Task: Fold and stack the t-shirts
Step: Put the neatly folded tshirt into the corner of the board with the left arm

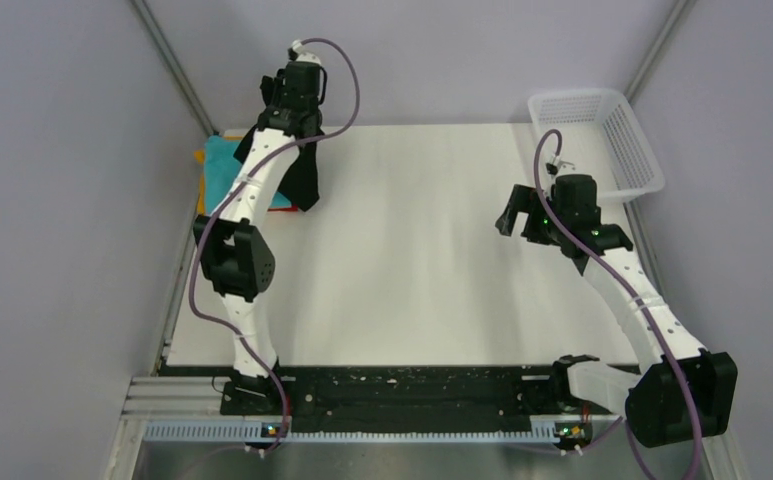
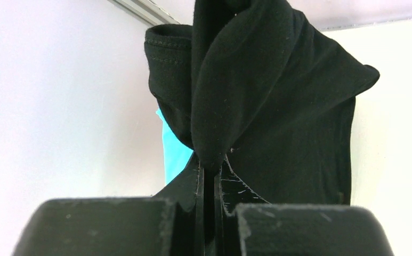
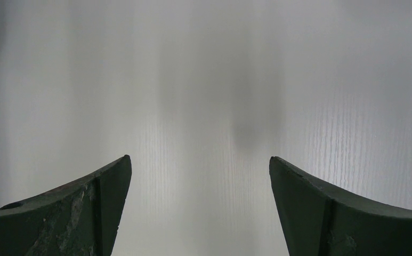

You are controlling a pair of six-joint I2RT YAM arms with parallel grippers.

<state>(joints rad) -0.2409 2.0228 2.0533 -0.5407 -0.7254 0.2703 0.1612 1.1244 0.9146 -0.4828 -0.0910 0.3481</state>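
Observation:
My left gripper has the black t-shirt and should first move it toward the grey wall, where teal (image 1: 224, 160) is still bare, to get the t-shirt down over the stack.
My left gripper (image 1: 300, 120) is raised at the table's far left and is shut on the black t-shirt (image 1: 304, 175), which hangs bunched below it. In the left wrist view the black cloth (image 2: 267, 96) is pinched between my closed jaws (image 2: 210, 165). Under it lies the stack of folded shirts: teal (image 1: 224, 160) on top, an orange-yellow edge (image 1: 202, 170) and a red edge (image 1: 280, 207). The teal shirt (image 2: 172, 152) shows behind the black cloth. My right gripper (image 1: 518, 215) is open and empty above the bare table on the right, its fingers (image 3: 102, 208) spread wide.
A white plastic mesh basket (image 1: 594, 140) stands at the far right corner of the white table (image 1: 412, 260). Grey walls close in on the left and right. A black rail with the arm bases runs along the near edge.

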